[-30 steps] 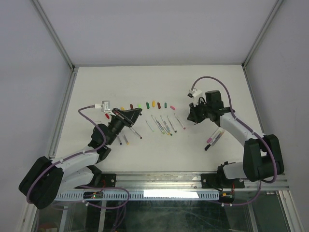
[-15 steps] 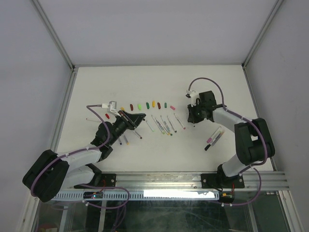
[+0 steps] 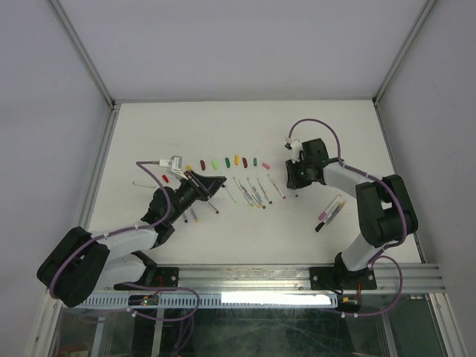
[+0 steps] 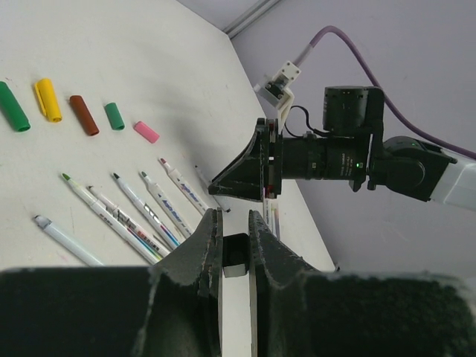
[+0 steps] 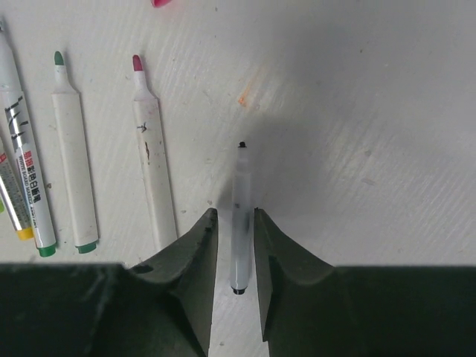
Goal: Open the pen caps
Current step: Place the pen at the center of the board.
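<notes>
The cap row ends beside the pink cap (image 3: 277, 163), so next my left gripper needs to move outward, to the right in the top view, and down onto the bare tabletop (image 4: 175, 141) there.
My left gripper (image 4: 236, 223) is shut on a small black pen cap (image 4: 236, 256), held above the table left of centre (image 3: 216, 181). Several loose pen caps lie in a row at the back: green (image 4: 13, 106), yellow (image 4: 47, 99), brown (image 4: 83, 114), green (image 4: 114, 115), pink (image 4: 146, 132). My right gripper (image 5: 235, 217) is down at the table (image 3: 296, 187). Its jaws stand slightly apart on either side of a white pen barrel with a black tip (image 5: 239, 186), which lies flat on the table with a gap on each side.
Several uncapped pens (image 3: 253, 192) lie side by side mid-table, among them a green-tipped one (image 5: 71, 149) and a pink-tipped one (image 5: 152, 156). Two capped pens (image 3: 329, 212) lie to the right, and a few more (image 3: 195, 216) beside the left arm. A red cap (image 3: 165, 178) lies at far left.
My right gripper swung in and down towards the row of uncapped pens and opened its jaws off the black-tipped barrel. The left gripper shifted slightly right, still holding the black cap.
</notes>
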Motion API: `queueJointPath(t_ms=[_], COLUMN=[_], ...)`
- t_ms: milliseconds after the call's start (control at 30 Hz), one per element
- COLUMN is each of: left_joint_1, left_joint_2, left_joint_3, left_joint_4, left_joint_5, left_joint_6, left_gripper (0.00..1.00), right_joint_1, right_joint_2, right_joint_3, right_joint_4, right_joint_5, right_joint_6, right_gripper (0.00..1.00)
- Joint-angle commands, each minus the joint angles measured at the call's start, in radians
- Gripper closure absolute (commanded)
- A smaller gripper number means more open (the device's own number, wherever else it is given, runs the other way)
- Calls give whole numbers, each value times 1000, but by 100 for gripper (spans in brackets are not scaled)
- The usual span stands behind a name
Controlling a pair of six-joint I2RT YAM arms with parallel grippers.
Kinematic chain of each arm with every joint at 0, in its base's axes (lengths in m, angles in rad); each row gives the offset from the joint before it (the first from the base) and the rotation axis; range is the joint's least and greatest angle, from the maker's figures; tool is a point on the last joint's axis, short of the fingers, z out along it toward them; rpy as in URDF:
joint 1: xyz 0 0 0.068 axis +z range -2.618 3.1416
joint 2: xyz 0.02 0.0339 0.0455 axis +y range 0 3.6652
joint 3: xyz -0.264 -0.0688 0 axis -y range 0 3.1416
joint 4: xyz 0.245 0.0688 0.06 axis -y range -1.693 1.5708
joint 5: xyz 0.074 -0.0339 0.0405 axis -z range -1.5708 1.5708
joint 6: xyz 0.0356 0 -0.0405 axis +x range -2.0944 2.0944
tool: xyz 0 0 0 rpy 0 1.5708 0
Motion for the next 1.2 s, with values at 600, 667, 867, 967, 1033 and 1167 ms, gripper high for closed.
queueJointPath(t_ms=[600,667,867,967,1033,1167], left_joint_1=[-86,-114,-195,-221,-225,-228], left_joint_2=[208,243,437,562,673,839], left_joint_3=[201,264,592,775,908,1157], left_joint_4=[-41,-127,-583,-755,-868,-1040], left_joint_5=[-31,-80,-275,-336,-359,-349], left_joint_6=[-50,-43,-46,-43,-42,-1], left_gripper=[100,100,100,100,100,100], right_joint_1=[-1,-8,-47,-67,-84,-132], right_joint_2=[-71,-88,-110,-116,-122,-131], right_joint_3=[75,78,84,86,88,90], right_joint_4=[-31,-35,-49,-56,-60,-70], right_joint_5=[-92,-113,-152,-148,-140,-151], right_joint_6=[1,0,3,2,4,16], right_gripper=[68,68,69,69,69,69])
